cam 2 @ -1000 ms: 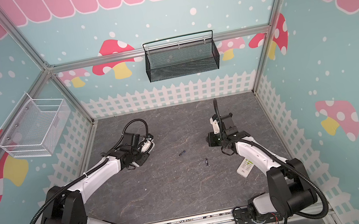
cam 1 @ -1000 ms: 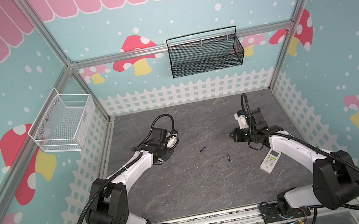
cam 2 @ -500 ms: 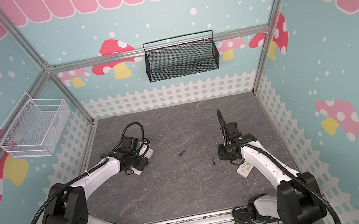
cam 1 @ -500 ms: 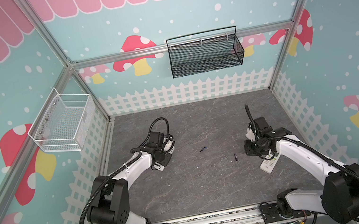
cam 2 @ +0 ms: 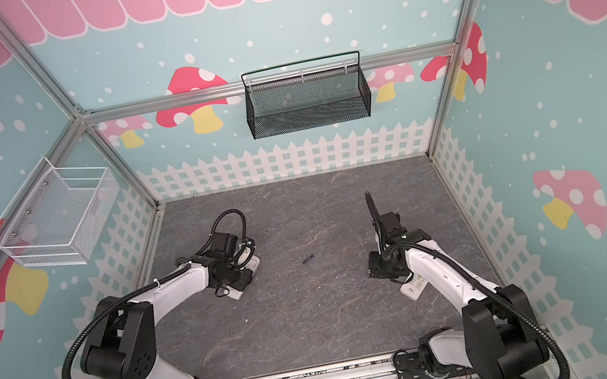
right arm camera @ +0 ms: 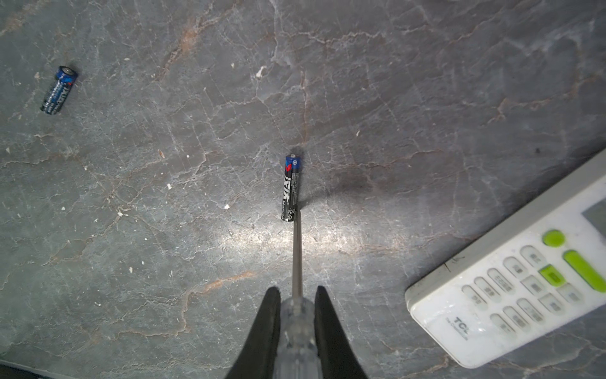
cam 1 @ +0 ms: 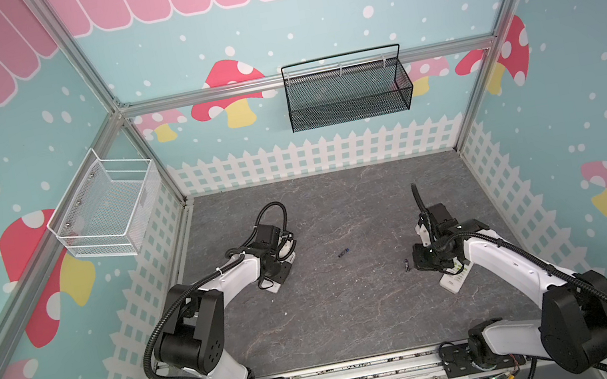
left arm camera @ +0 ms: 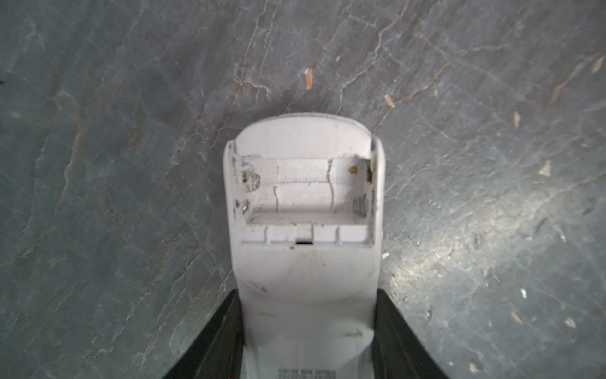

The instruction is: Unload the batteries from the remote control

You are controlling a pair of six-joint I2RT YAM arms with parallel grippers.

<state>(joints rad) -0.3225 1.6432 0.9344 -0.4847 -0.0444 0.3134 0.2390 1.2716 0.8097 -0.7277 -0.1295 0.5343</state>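
The right gripper should carry the screwdriver outward next, lower it and let go of it, because the remote control's battery compartment is empty and bare tabletop lies outward past the black-and-blue battery [right arm camera: 291, 188].
My left gripper [left arm camera: 308, 295] is shut on a white remote control [left arm camera: 305, 272], held back side up. Its battery compartment [left arm camera: 305, 193] is uncovered and holds no cells. In both top views that remote [cam 1: 278, 283] lies low at the left of the table. My right gripper [right arm camera: 297, 290] is shut on a clear-handled screwdriver [right arm camera: 296, 328]. The screwdriver's tip touches one end of a black-and-blue battery [right arm camera: 291, 188] lying on the table, also seen in a top view [cam 1: 406, 265]. Another dark blue battery [right arm camera: 59, 90] lies apart near the table's middle [cam 1: 343, 252].
A second white remote [right arm camera: 524, 288] with green buttons lies face up just beside the right gripper, partly under the right arm [cam 1: 453, 282]. A black mesh basket [cam 1: 348, 92] hangs on the back wall and a white wire basket [cam 1: 107, 210] on the left wall.
The right arm has drawn back toward the front with the screwdriver, and the battery at its tip has shifted right. The left arm has pulled the remote slightly toward the front.
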